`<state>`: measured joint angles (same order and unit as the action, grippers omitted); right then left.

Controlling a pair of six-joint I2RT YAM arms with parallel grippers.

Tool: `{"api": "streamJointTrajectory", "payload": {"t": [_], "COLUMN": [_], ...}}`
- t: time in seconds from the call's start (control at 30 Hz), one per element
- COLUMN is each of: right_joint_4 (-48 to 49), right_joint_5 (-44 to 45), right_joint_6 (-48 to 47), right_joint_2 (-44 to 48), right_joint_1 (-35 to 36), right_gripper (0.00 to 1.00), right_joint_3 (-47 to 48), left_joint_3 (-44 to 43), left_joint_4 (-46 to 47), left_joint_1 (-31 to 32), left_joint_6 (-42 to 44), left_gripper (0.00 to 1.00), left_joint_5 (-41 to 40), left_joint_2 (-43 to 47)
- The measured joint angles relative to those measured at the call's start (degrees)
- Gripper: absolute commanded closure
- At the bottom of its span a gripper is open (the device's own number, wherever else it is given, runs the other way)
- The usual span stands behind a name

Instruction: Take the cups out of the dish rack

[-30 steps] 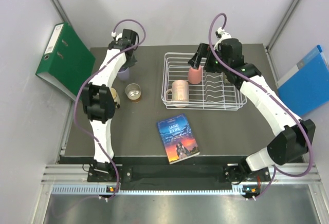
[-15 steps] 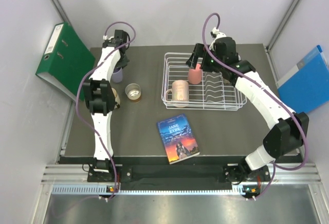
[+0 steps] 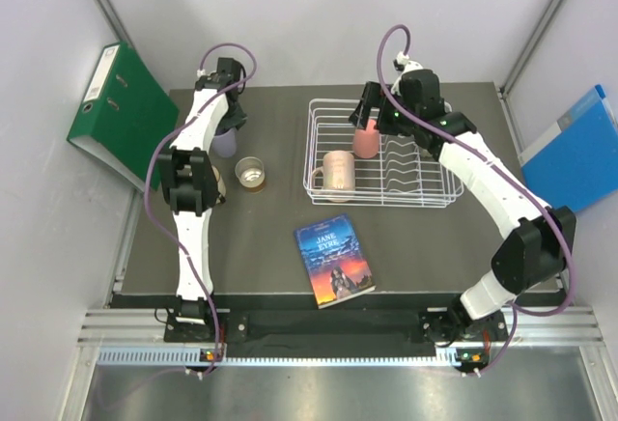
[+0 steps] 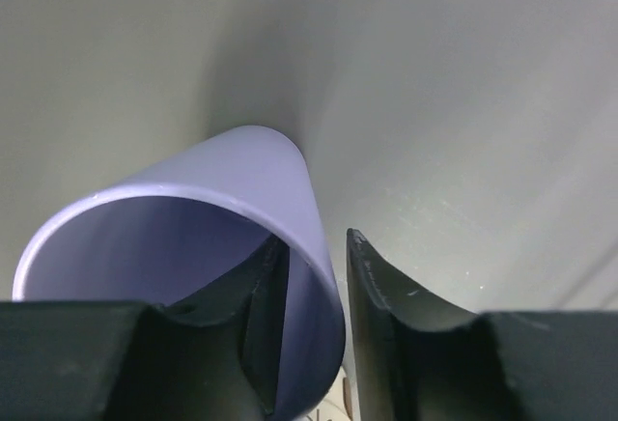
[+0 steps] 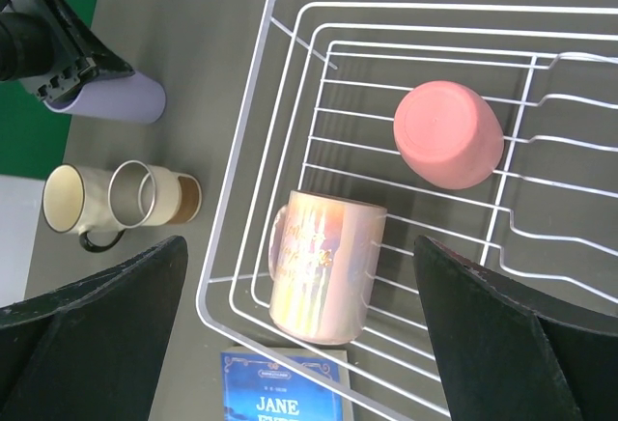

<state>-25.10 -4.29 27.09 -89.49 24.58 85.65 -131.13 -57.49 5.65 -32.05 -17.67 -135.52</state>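
Note:
The salmon-pink cup is in the rack [image 3: 425, 200] with its opening down, so my right gripper will next go down over the salmon-pink cup's upturned base [image 3: 367, 130] until its open fingers are on either side of the cup's outer side.
The lilac tumbler [image 3: 224, 141] stands upright on the table at the back left. My left gripper [image 4: 314, 239] straddles its wall [image 4: 261, 160], one finger inside and one outside, with a thin gap at the outer finger. The white dish rack [image 3: 425, 200] holds the salmon-pink cup [image 5: 449, 134], upside down, and the pale peach mug [image 5: 323, 266] on its side. My right gripper [image 5: 299, 344] hangs wide open and empty above the rack [image 5: 237, 151]. The cream mug [image 5: 63, 199] with the black handle stands on the table by my left arm.
A glass cup with a brown band [image 3: 250, 172] stands beside the cream mug. A paperback book [image 3: 334, 262] lies in front of the rack. A green binder [image 3: 121, 112] leans at the left wall and a blue one [image 3: 577, 151] at the right.
My left gripper and the lilac tumbler shifted a little to the left. My right gripper moved slightly left over the rack, still open.

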Motion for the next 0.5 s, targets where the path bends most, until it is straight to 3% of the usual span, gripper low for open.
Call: {"api": "streamJointTrajectory", "payload": {"t": [0.33, 0.5], "right_joint_4": [-0.02, -1.36], "right_joint_5": [0.72, 8.20], "right_joint_6": [-0.11, -1.40], "right_joint_2": [-0.22, -1.40], "right_joint_1": [0.24, 2.56], "right_gripper": [0.00, 0.00], "right_joint_3": [0.00, 1.49], "left_joint_3": [-0.15, -0.13], "left_joint_4": [-0.72, -0.70], "left_joint_1": [0.02, 0.68], "left_joint_6": [-3.04, -4.24], "left_gripper": [0.57, 0.48], "left_joint_5": [0.07, 0.33], "left_joint_2": [1.99, 8.46]}}
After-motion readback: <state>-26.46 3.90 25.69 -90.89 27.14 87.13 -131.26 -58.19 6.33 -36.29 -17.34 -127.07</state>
